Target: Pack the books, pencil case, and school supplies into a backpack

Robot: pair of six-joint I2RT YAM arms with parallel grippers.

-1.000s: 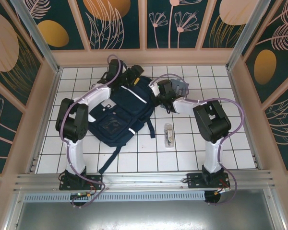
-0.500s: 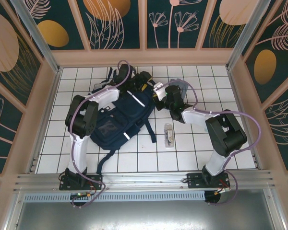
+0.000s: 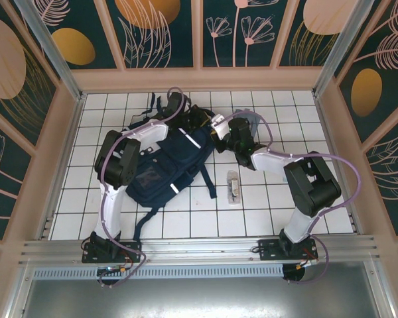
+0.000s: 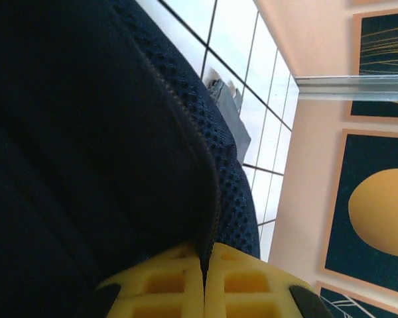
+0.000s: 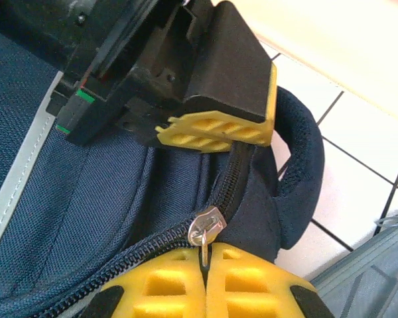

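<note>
The backpack's side strap is back from the robot's right gripper, so the right gripper should next pull back along the backpack's side and let go of the zipper pull near that strap.
The navy backpack lies on the tiled table with its top toward the back wall. My left gripper is shut on a fold of fabric at the backpack's top edge. My right gripper is shut on the metal zipper pull of the backpack's main zipper, close under the left gripper. From above, the left gripper and right gripper meet at the bag's top. The grey pencil case lies behind the right arm. The clear supplies packet lies right of the bag. The book is out of view.
The back wall rises just beyond the bag's top. A dark strap trails toward the near edge. The pencil case's grey corner lies close beside the right gripper.
Both arms have shifted right and toward the near edge over the bag's top. The backpack was pulled and turned a little with them. The packet has not moved.
</note>
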